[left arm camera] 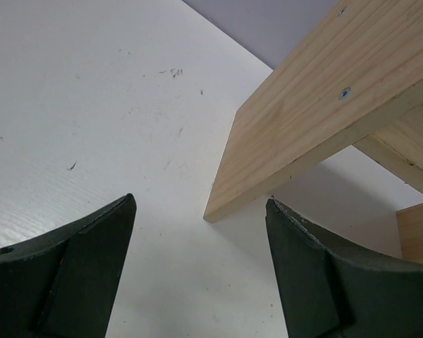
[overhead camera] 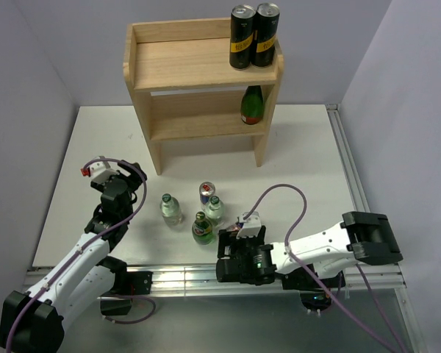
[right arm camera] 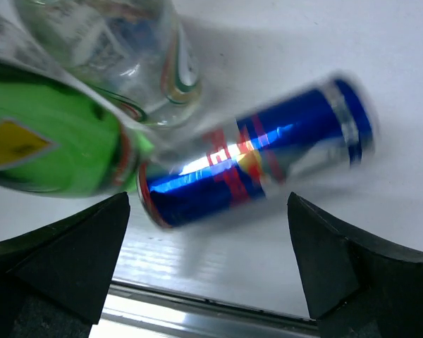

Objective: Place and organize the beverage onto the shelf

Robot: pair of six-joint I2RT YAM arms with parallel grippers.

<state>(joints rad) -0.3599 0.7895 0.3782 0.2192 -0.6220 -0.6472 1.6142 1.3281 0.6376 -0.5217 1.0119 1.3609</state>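
Observation:
The blue-silver can (right arm camera: pixel 250 158) beside the green bottle is outward of my right gripper, beyond its open fingers, so I should move that gripper outward to close both fingers around the can.
The wooden shelf (overhead camera: pixel 198 70) stands at the back. Two black cans with yellow labels (overhead camera: pixel 253 35) stand on its top board at the right. One dark-green bottle (overhead camera: pixel 251 105) stands on its lower board. On the table stand a clear bottle (overhead camera: pixel 170 209), a blue-silver can (overhead camera: pixel 207 193), a second clear bottle (overhead camera: pixel 214 209) and a green bottle (overhead camera: pixel 202 228). My right gripper (overhead camera: pixel 223 256) is open and empty just right of the green bottle. Its wrist view (right arm camera: pixel 208 201) shows the can (right arm camera: pixel 254 162), the green bottle (right arm camera: pixel 49 148) and a clear bottle (right arm camera: pixel 127 56). My left gripper (overhead camera: pixel 128 176) is open and empty.
The left wrist view has the open gripper (left arm camera: pixel 199 201) facing the foot of the shelf's side panel (left arm camera: pixel 317 120) over the white table (left arm camera: pixel 92 105). A metal rail (overhead camera: pixel 184 279) runs along the table's near edge. Grey walls close in the back and sides.

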